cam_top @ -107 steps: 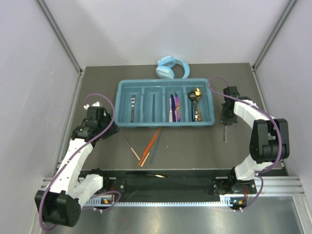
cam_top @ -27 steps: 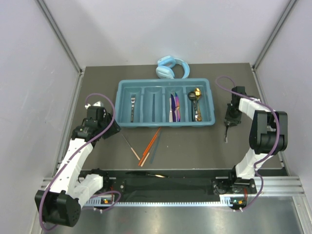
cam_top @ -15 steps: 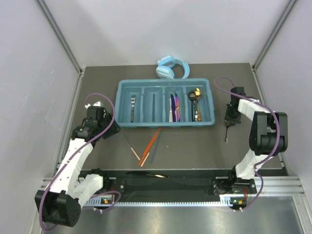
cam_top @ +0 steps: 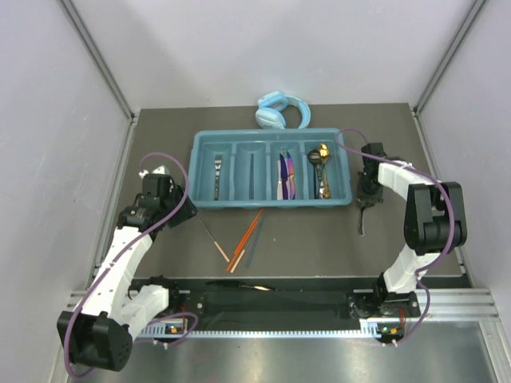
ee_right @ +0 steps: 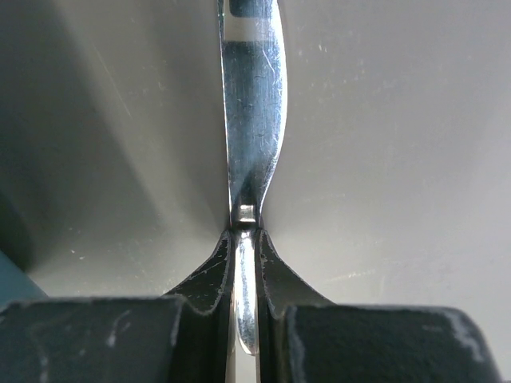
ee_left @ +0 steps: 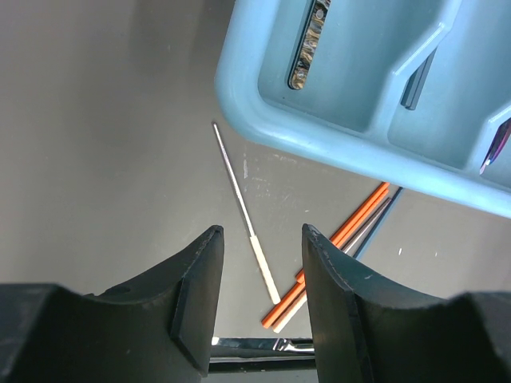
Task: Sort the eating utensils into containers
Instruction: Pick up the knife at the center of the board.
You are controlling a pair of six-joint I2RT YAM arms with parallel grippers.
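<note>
My right gripper rises and moves to the left in the top view next, over the purple knives' section of the tray, and releases its knife there, since knives lie inside.
The teal tray [cam_top: 271,203] lies at mid table. Its compartments hold a silver fork [cam_top: 216,179], purple and dark knives [cam_top: 286,177] and gold and silver spoons [cam_top: 322,167]. My right gripper [cam_top: 365,201] is beside the tray's right end. It is shut on a slim silver utensil [ee_right: 251,120], held by one end in the right wrist view [ee_right: 246,255]. My left gripper [cam_top: 177,209] is open and empty near the tray's left front corner [ee_left: 319,140]. Orange chopsticks [cam_top: 246,238] and a thin pale-tipped stick [cam_top: 214,239] lie on the table in front of the tray. Both show between my left fingers, the chopsticks [ee_left: 343,239] and the stick [ee_left: 239,199].
Light blue headphones [cam_top: 281,110] lie behind the tray. A shiny utensil [cam_top: 239,285] lies on the black rail at the near edge. Grey walls close in the left, right and back.
My right gripper has moved left, closer to the tray's right end, with the silver utensil still in it. The left arm has not moved.
</note>
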